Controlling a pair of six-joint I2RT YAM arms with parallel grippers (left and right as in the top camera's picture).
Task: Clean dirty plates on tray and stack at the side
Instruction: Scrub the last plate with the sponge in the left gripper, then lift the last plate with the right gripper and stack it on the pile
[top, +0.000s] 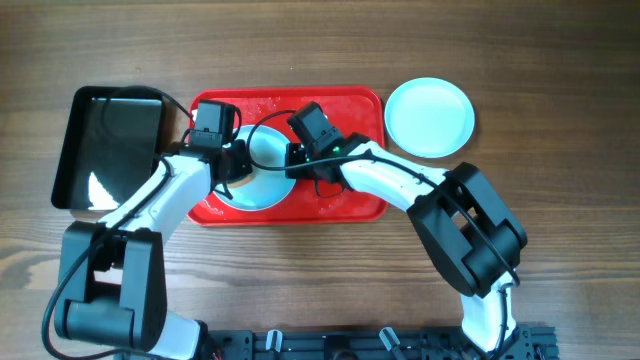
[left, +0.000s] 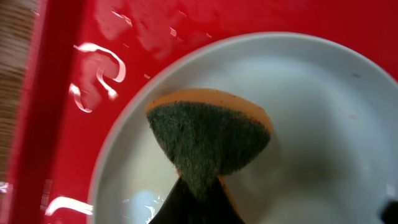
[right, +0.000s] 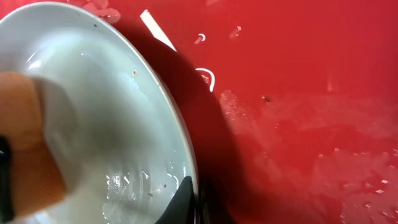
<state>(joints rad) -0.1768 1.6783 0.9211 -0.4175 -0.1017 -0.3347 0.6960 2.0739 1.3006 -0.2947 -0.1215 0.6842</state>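
The sponge goes up, left in the overhead view, then over the black tray's near end (top: 107, 188) next, as that is empty. My left gripper then releases it from above, so it should drop in.
A pale plate (top: 262, 180) lies on the red tray (top: 340, 205), between both grippers. My left gripper (top: 232, 160) is shut on a sponge (left: 208, 134), orange with a dark green scrub face, and presses it onto the plate (left: 317, 124). My right gripper (top: 297, 155) is shut on the plate's rim (right: 186, 155), one finger inside and one outside; the plate's wet inside (right: 99, 112) shows small specks. A clean-looking plate (top: 429, 117) lies on the table right of the tray. I see no third plate.
A black tray (top: 95, 150) sits left of the red tray. The red tray (right: 298, 93) has wet streaks and droplets on its floor. Bare wood table lies in front and to the right.
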